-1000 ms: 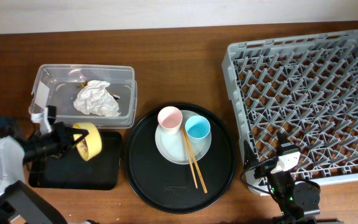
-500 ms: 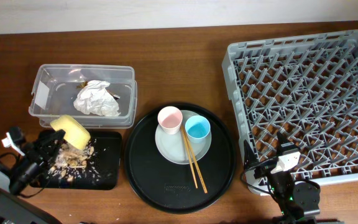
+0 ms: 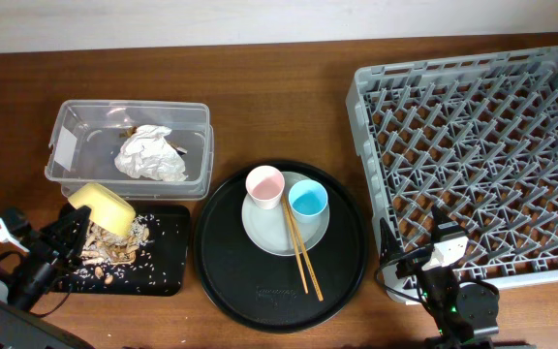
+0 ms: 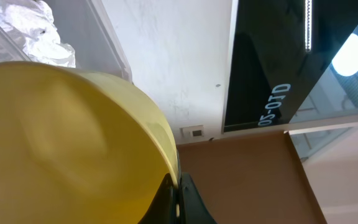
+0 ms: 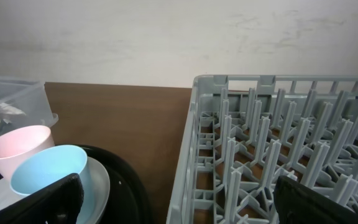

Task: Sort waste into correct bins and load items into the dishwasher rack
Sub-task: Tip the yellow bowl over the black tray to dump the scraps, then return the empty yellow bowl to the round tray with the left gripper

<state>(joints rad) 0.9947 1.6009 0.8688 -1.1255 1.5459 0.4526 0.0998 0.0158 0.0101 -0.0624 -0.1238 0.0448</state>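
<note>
The scraps lie on the shallow tray, so my left gripper will next turn the yellow bowl upright and lower it onto the round tray's empty near part (image 3: 251, 283).
My left gripper (image 3: 74, 229) is shut on the rim of the yellow bowl (image 3: 105, 207), held tipped, mouth down, over the shallow black tray (image 3: 158, 276). Pale food scraps (image 3: 114, 248) lie spread on that tray. In the left wrist view the bowl (image 4: 61, 137) fills the left side, with its rim pinched between my fingertips (image 4: 178, 200). The crumpled tissue (image 3: 151, 153) lies in the clear tub (image 3: 66, 121). My right gripper (image 3: 436, 260) is open and empty at the front left corner of the grey rack (image 3: 478, 155).
A round black tray (image 3: 260, 291) holds the grey plate (image 3: 264, 233), the pink cup (image 3: 264, 184), the blue cup (image 3: 308, 199) and the chopsticks (image 3: 304, 257). The right wrist view shows the pink cup (image 5: 17, 152), the blue cup (image 5: 48, 177) and the rack (image 5: 278, 155).
The left gripper swung the bowl from upright on its side to tipped over the black tray. Food scraps fell out and now lie on the tray. The right arm has not moved.
</note>
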